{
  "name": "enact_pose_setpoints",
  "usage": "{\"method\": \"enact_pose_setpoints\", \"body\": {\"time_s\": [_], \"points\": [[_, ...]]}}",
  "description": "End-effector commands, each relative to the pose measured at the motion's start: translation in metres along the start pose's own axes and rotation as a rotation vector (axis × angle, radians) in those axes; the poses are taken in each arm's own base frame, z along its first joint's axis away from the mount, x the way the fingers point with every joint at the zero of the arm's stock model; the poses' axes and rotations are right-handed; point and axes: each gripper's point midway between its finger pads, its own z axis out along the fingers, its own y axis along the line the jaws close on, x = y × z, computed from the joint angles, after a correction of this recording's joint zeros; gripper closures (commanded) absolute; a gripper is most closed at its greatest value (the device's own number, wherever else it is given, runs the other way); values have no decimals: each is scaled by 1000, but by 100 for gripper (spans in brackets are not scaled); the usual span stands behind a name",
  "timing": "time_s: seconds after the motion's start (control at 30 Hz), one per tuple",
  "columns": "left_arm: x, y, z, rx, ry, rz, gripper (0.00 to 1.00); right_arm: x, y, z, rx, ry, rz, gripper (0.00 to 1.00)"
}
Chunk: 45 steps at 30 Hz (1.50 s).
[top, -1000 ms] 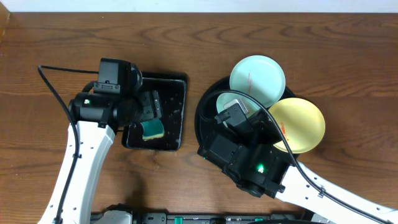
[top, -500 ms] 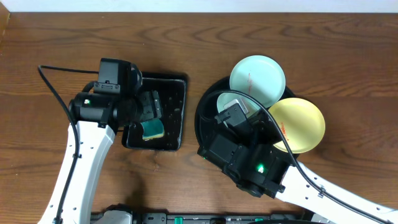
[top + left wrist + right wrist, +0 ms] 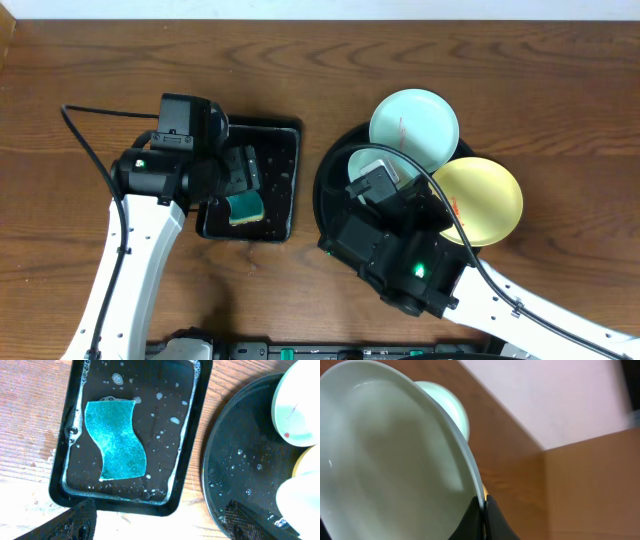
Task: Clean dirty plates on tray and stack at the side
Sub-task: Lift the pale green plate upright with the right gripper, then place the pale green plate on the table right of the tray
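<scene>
The right gripper should next go past the yellow plate (image 3: 485, 200) and down to let go of the plate's rim, because bare wooden table lies to the gripper's right in the overhead view.
The round black tray (image 3: 330, 175) holds three plates. A pale blue plate (image 3: 415, 128) with a red smear lies at its far side, and a pale yellow plate (image 3: 485, 200) at its right. My right gripper (image 3: 484, 502) is shut on the rim of the third pale plate (image 3: 390, 455) and holds it tilted; in the overhead view that plate (image 3: 362, 163) is partly hidden under the right gripper (image 3: 374, 182). My left gripper (image 3: 162, 525) is open and empty, above the rectangular tray.
A teal sponge (image 3: 115, 440) lies in the wet rectangular black tray (image 3: 195, 420) left of the round tray; both show in the overhead view, sponge (image 3: 245, 208) and tray (image 3: 285, 180). Bare wooden table (image 3: 520, 70) surrounds both trays.
The right wrist has stayed still over the round tray with the plate in it. The left arm has not moved.
</scene>
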Motion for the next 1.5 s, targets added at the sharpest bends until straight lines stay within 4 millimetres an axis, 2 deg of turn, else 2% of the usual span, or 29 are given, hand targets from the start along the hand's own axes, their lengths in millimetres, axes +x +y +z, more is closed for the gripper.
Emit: {"method": "enact_pose_setpoints", "body": {"time_s": [0.0,0.13,0.27,0.4,0.43,0.53,0.57,0.67,0.77,0.9,1.0,1.17,1.27,1.3,1.33,1.4,1.47], "points": [[-6,-2,-6,5,-21,9,17,9,7,15,-144,106,198,99],[-6,-2,-6,5,-21,9,17,29,1,43,-259,257,353,99],[-6,-2,-6,5,-21,9,18,37,-21,60,-396,321,499,99],[-6,-2,-6,5,-21,9,18,44,-52,79,-549,312,700,99],[-6,-2,-6,6,-20,9,18,56,-77,94,-579,309,822,99],[-6,-2,-6,5,-21,9,18,88,-116,117,-551,331,1018,99],[-6,-2,-6,5,-21,9,17,106,-132,126,-526,344,1096,99],[-6,-2,-6,5,-21,9,18,155,-164,147,-429,399,1254,99],[-6,-2,-6,5,-21,9,18,207,-184,165,-328,486,1410,99],[-6,-2,-6,5,-20,9,18,273,-193,190,-230,593,1562,99],[-6,-2,-6,6,-20,9,18,316,-188,204,-171,684,1640,99],[-6,-2,-6,5,-21,9,17,359,-168,220,-169,787,1658,99],[-6,-2,-6,5,-21,9,17,367,-155,223,-202,830,1637,99],[-6,-2,-6,5,-21,9,18,366,-153,224,-208,832,1636,90],[-6,-2,-6,5,-21,9,18,364,-153,225,-216,825,1636,71],[-6,-2,-6,5,-21,9,18,347,-157,226,-260,764,1646,43],[-6,-2,-6,5,-21,9,18,329,-162,224,-299,709,1640,34]]}}
